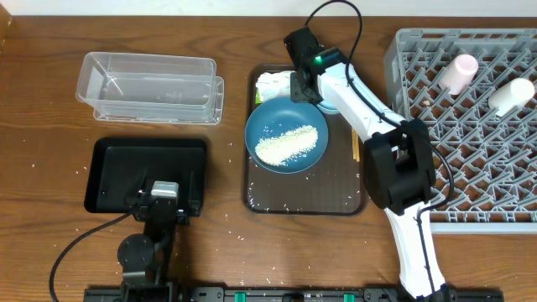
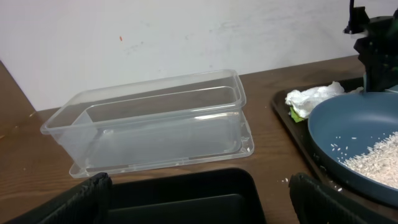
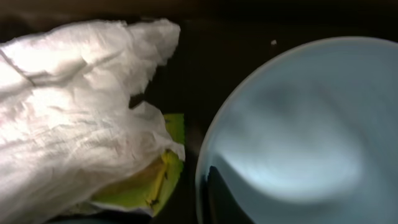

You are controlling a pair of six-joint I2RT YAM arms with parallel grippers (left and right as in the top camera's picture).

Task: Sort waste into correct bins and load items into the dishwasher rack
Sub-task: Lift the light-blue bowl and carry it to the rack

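The dishwasher rack's wires beside the white cup are empty, to the right of my right gripper in the overhead view. I will lift the bowl (image 3: 298,124) across next, tilt it in and let go.
On the brown serving tray (image 1: 304,200), the dark blue plate (image 1: 287,138) holds a heap of white rice (image 1: 285,144). Behind it lies the crumpled napkin (image 3: 68,118) with its yellow-green wrapper (image 3: 146,180). My right gripper (image 1: 304,85) is down at the light blue bowl (image 3: 298,124), shut on its rim, with one dark finger (image 3: 233,196) inside the bowl. Chopsticks (image 1: 355,148) lie at the tray's right edge. My left gripper (image 2: 199,208) hangs open over the black tray (image 1: 117,172). The clear tub (image 1: 149,85) sits beyond it. The grey rack (image 1: 470,143) holds the pink cup (image 1: 459,72) and white cup (image 1: 512,96).
Stray rice grains dot the wood around the serving tray and the black tray. The right arm (image 1: 369,105) stretches across the gap between the serving tray and the rack. A wall rises just behind the clear tub (image 2: 155,121).
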